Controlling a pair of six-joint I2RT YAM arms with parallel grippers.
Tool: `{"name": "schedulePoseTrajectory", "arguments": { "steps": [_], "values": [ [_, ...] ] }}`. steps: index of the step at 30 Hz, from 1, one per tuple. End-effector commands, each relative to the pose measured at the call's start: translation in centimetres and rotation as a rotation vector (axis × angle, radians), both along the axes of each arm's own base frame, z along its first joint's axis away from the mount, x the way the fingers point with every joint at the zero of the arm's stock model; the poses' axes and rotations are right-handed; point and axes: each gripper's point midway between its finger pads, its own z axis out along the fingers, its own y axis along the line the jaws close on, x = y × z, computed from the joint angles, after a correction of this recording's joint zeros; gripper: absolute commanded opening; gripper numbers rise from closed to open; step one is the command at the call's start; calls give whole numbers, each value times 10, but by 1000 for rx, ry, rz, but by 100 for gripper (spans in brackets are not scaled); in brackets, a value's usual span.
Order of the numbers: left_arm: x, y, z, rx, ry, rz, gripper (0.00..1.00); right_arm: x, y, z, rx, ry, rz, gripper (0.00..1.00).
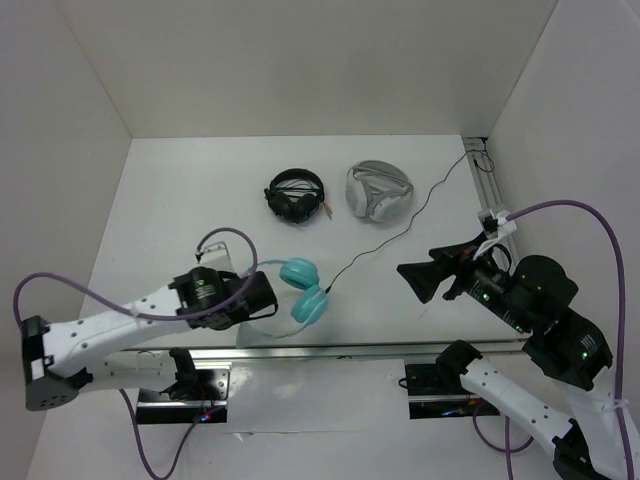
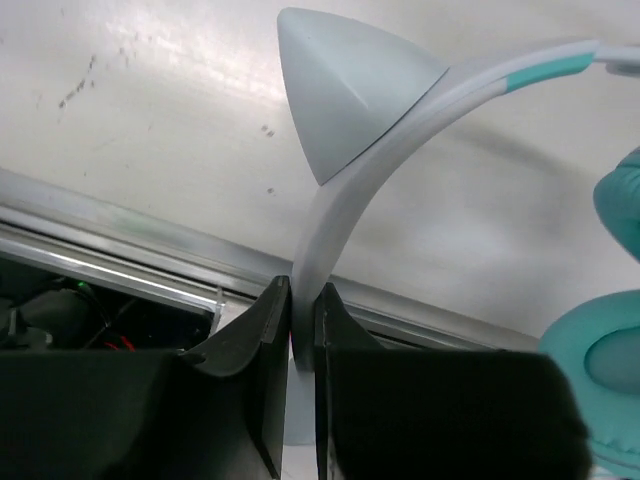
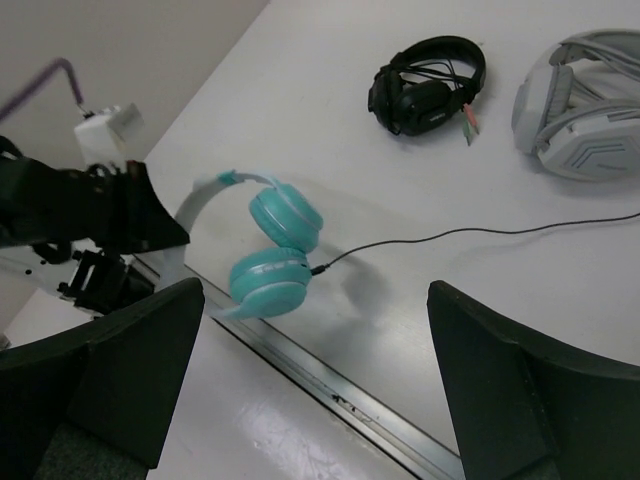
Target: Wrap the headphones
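Observation:
The thin black cable lies uncovered below my right gripper and to its left in the top view, so that gripper will lower onto it, toward the teal ear cups.
The teal headphones point(image 1: 304, 288) sit near the table's front edge, their two ear cups stacked; they also show in the right wrist view point(image 3: 273, 250). My left gripper point(image 1: 262, 296) is shut on their pale headband point(image 2: 330, 230), just below a cat-ear point point(image 2: 345, 90). A teal ear cup point(image 2: 600, 370) shows at the right of the left wrist view. The thin black cable point(image 1: 400, 225) runs from the cups to the back right corner. My right gripper point(image 1: 412, 277) is open and empty, in the air to the right of the cable point(image 3: 470, 233).
All-black headphones point(image 1: 295, 195) and grey-white headphones point(image 1: 379, 189) lie at the back. A metal rail point(image 1: 330, 350) runs along the table's front edge. White walls close the left, back and right. Another metal rail runs along the table's right edge.

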Motion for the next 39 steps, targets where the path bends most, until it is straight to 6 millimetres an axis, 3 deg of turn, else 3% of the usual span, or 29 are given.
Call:
{"name": "schedulePoseTrajectory", "arguments": {
  "steps": [1, 3, 4, 5, 6, 7, 8, 9, 10, 11, 12, 13, 15, 16, 18, 21, 26, 27, 28, 33, 34, 36, 37, 39],
  "values": [
    [13, 20, 65, -12, -167, -107, 0, 13, 10, 5, 2, -55, 15, 100],
    [18, 25, 93, -29, -235, -159, 0, 25, 11, -3, -2, -26, -25, 100],
    [26, 29, 120, -73, -284, -137, 0, 29, 14, -6, -4, -22, -26, 100],
    [30, 35, 134, -74, -308, -135, 0, 34, 22, -19, -20, 6, -3, 100],
    [38, 48, 148, -24, -323, -140, 0, 35, 31, -13, 10, -26, 33, 100],
    [44, 52, 178, -47, -377, -136, 0, 39, 38, -16, 3, -32, 53, 100],
    [53, 55, 188, -7, -385, -132, 0, 46, 46, -30, -8, -10, 70, 100],
    [58, 62, 198, 52, -389, -169, 0, 46, 58, -20, 8, -70, 136, 100],
    [66, 74, 223, 52, -438, -120, 0, 45, 67, -20, 6, -100, 191, 100],
    [73, 76, 234, 58, -453, -119, 0, 42, 77, -24, -1, -125, 259, 100],
    [84, 77, 238, 128, -430, -166, 0, 29, 92, -8, 24, -240, 392, 100],
    [93, 91, 259, 122, -472, -107, 0, 25, 97, -4, 34, -288, 439, 100],
    [105, 92, 270, 103, -460, -123, 0, 37, 104, -8, 34, -344, 436, 100],
    [115, 102, 271, 126, -438, -111, 0, 58, 98, -12, 11, -346, 327, 100],
    [116, 93, 289, 50, -487, -157, 0, 90, 100, -38, -66, -320, 248, 100],
    [120, 90, 295, -7, -500, -177, 0, 129, 102, -73, -153, -255, 143, 100],
    [117, 86, 292, -56, -499, -226, 0, 149, 116, -98, -154, -253, 143, 100],
    [117, 84, 292, -70, -497, -234, 0, 153, 119, -112, -174, -237, 148, 100],
    [113, 85, 295, -71, -510, -233, 0, 158, 122, -107, -158, -264, 144, 100],
    [105, 76, 296, -129, -515, -269, 0, 172, 138, -134, -132, -239, 175, 84],
    [101, 71, 298, -152, -523, -292, 0, 175, 142, -152, -146, -210, 189, 83],
    [101, 70, 298, -162, -523, -283, 0, 178, 149, -157, -138, -217, 210, 76],
    [97, 71, 301, -163, -534, -284, 0, 182, 152, -171, -151, -193, 214, 72],
    [98, 73, 301, -160, -536, -266, 0, 189, 151, -178, -144, -182, 200, 60]
  ]
}}
